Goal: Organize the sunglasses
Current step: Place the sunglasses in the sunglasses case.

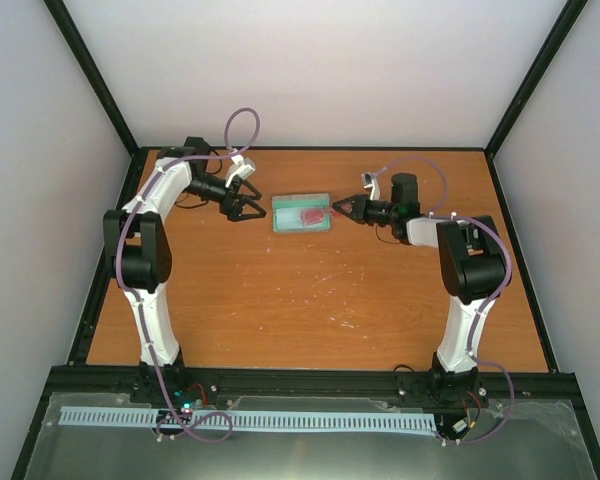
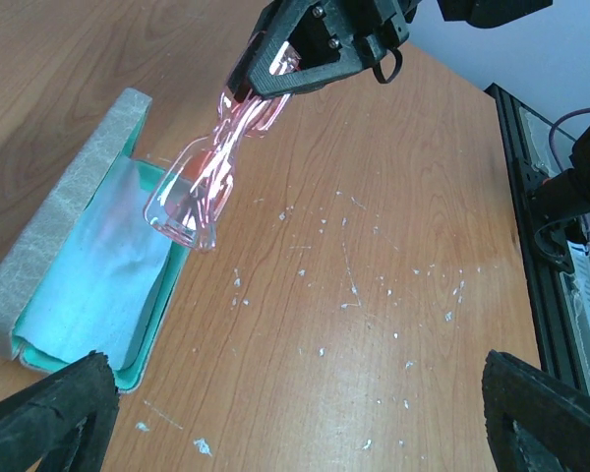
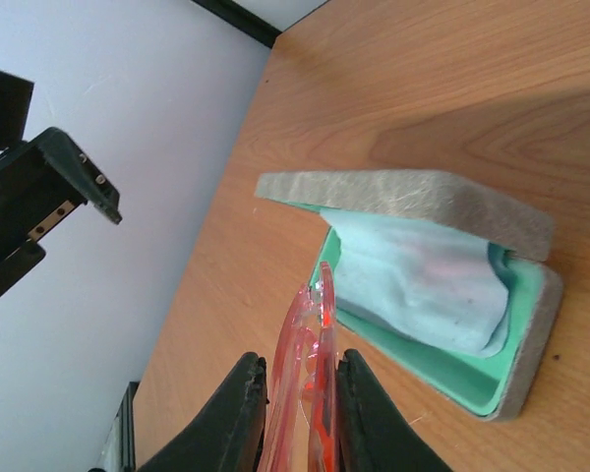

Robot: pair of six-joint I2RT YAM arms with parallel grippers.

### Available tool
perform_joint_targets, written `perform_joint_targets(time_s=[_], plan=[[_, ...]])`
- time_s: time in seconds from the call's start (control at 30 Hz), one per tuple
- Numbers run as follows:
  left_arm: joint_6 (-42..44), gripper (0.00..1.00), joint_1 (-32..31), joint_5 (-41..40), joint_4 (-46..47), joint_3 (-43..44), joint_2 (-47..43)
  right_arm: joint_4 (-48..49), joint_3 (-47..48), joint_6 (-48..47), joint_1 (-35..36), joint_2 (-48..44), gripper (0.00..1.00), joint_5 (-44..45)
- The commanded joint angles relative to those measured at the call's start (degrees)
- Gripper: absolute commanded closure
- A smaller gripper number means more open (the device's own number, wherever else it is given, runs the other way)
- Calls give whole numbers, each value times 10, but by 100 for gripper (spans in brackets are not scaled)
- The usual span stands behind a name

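Observation:
My right gripper lowers the held end of the sunglasses to its left in the top view next. It then releases that end, as the case's cloth [image 1: 296,217] lies below and that end is outside.
The red-pink translucent sunglasses [image 2: 202,177] are folded and held in the air by my right gripper [image 1: 342,210], which is shut on one end of them. Their free end hangs over the near rim of the open grey case [image 1: 290,226] with its teal lining. In the right wrist view the sunglasses [image 3: 320,324] sit between my fingers [image 3: 241,403], just short of the case [image 3: 413,202]. A light blue cloth [image 3: 423,285] lies inside the case. My left gripper [image 1: 242,205] is open and empty, just left of the case, with its fingertips [image 2: 49,413] wide apart.
The wooden table [image 1: 310,300] is marked with white scratches [image 2: 354,295]. Black frame rails [image 1: 110,250] run along its edges, with grey walls behind. The right arm's gripper [image 2: 315,44] shows at the top of the left wrist view.

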Motion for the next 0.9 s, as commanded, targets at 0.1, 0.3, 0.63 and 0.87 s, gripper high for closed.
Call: perform_joint_targets(time_s=[0.1, 0.3, 0.63, 0.87], plan=[[-7, 0, 24, 15, 15, -15, -27, 54, 35, 35, 17, 41, 96, 26], [-11, 0, 38, 21, 19, -22, -27, 47, 58, 38, 37, 67, 96, 23], [-8, 0, 46, 25, 24, -34, -31, 80, 68, 74, 40, 99, 95, 27], [-7, 0, 47, 30, 26, -38, -31, 97, 78, 90, 47, 115, 94, 30]])
